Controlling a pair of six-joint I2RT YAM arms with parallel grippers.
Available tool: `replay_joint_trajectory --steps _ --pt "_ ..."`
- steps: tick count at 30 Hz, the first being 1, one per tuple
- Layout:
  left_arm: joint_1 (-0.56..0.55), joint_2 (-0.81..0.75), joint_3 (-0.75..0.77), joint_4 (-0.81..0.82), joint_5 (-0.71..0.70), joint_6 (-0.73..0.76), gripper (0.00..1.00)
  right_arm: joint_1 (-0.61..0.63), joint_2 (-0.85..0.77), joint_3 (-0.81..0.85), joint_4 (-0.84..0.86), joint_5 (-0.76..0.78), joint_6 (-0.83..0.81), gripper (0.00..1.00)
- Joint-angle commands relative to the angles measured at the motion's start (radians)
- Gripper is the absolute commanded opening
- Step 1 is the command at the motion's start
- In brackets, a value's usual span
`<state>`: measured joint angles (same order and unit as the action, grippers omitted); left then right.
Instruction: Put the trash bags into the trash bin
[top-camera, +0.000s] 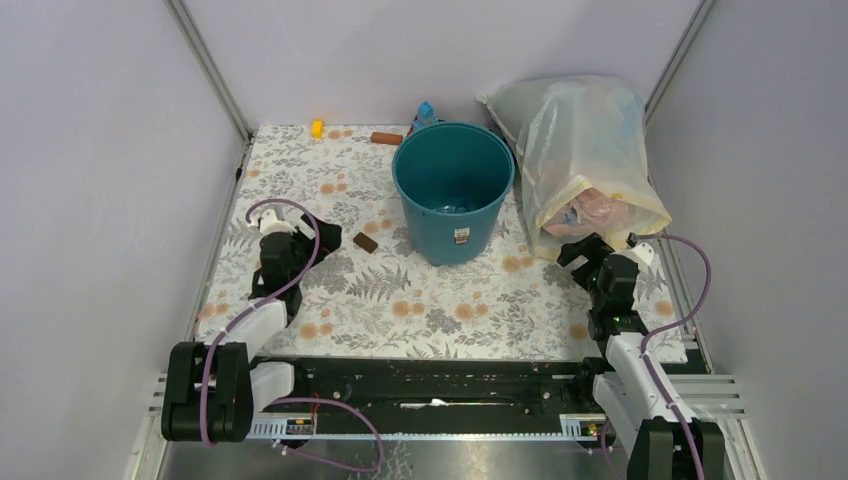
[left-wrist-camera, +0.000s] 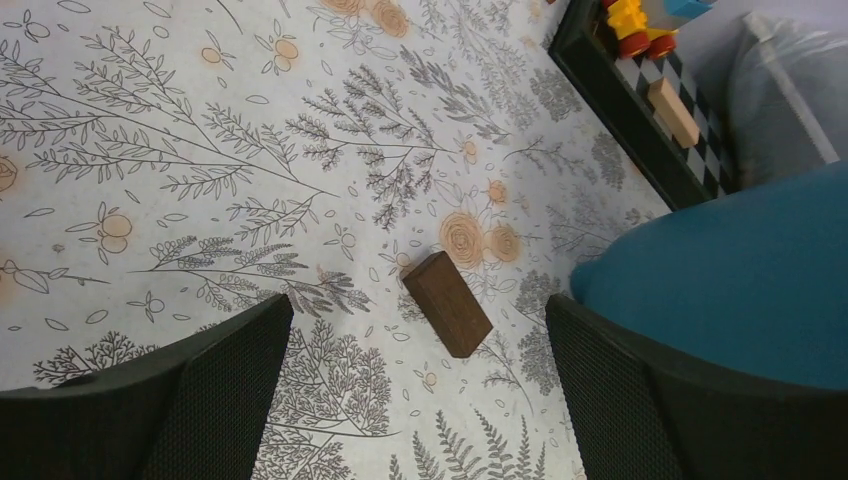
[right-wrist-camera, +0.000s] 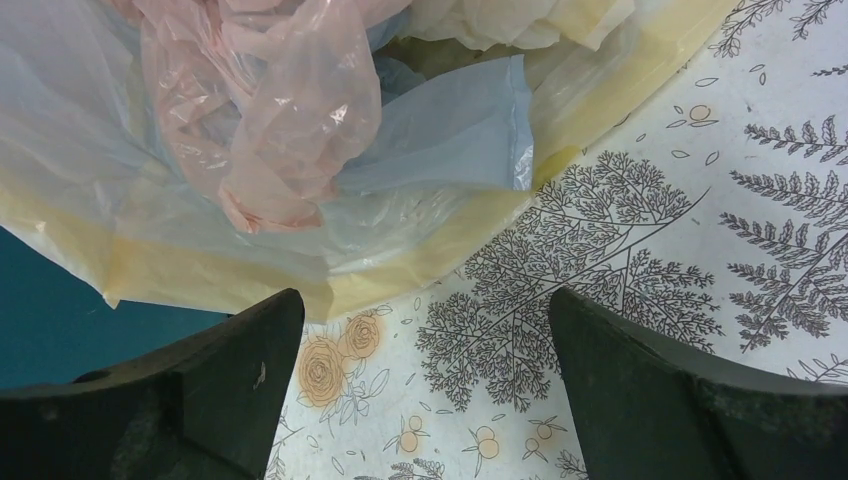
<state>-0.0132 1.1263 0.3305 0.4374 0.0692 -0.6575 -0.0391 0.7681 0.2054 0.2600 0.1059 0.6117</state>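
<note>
My right gripper will move outward into the yellow bag's opening, onto the pink bag's near fold (top-camera: 588, 213) (right-wrist-camera: 300, 135), because the pink bag shows just inside that opening.
The teal trash bin (top-camera: 453, 190) stands upright at the middle back of the floral mat, with a white sticker low on its side. Its wall shows at the right of the left wrist view (left-wrist-camera: 740, 280). A large translucent yellow trash bag (top-camera: 585, 160) holding crumpled pink and blue bags lies right of the bin, leaning on the back wall. Its open mouth shows in the right wrist view (right-wrist-camera: 300, 150). My right gripper (top-camera: 600, 248) is open and empty just in front of the bag's mouth. My left gripper (top-camera: 295, 232) is open and empty at the left, apart from the bin.
A small brown block (top-camera: 365, 242) lies between my left gripper and the bin, and shows in the left wrist view (left-wrist-camera: 447, 303). A yellow toy (top-camera: 317, 128), a brown block (top-camera: 386, 138) and a blue item (top-camera: 428, 110) sit along the back edge. Grey walls close both sides.
</note>
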Motion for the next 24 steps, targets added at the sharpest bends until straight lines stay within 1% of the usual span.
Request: replay_joint_trajectory --steps 1,4,7,9,13,15,17,20,22,24 --pt "0.001 -0.059 -0.040 0.107 0.020 -0.048 0.99 0.004 -0.010 0.023 0.041 -0.021 0.012 1.00" --pt "0.001 -0.135 -0.053 0.084 0.003 -0.035 0.99 0.004 -0.060 0.019 0.034 -0.027 0.006 1.00" --pt "0.002 -0.219 -0.059 0.010 -0.078 -0.044 0.99 0.004 -0.112 0.005 0.033 -0.024 0.004 1.00" --pt "0.001 -0.260 -0.070 -0.003 -0.101 -0.044 0.99 0.004 -0.139 0.001 0.026 -0.017 0.003 1.00" --pt "0.002 -0.274 -0.057 -0.002 -0.074 -0.010 0.99 0.004 -0.185 0.015 0.003 0.008 0.001 0.99" --pt "0.001 -0.265 -0.045 -0.002 -0.038 0.005 0.99 0.004 -0.194 0.030 0.003 0.010 0.001 0.97" --pt "0.001 -0.275 -0.047 0.040 0.029 0.038 0.99 0.004 -0.173 0.066 -0.002 0.004 0.004 0.95" --pt "-0.009 -0.340 -0.097 0.110 0.076 0.024 0.99 0.004 -0.080 0.145 -0.037 -0.012 0.013 0.88" --pt "-0.011 -0.385 -0.111 0.104 0.071 0.004 0.99 0.004 -0.010 0.202 -0.062 -0.037 0.016 0.86" --pt "-0.011 -0.394 -0.126 0.090 0.020 -0.070 0.99 0.004 0.039 0.243 -0.066 -0.056 0.021 0.85"
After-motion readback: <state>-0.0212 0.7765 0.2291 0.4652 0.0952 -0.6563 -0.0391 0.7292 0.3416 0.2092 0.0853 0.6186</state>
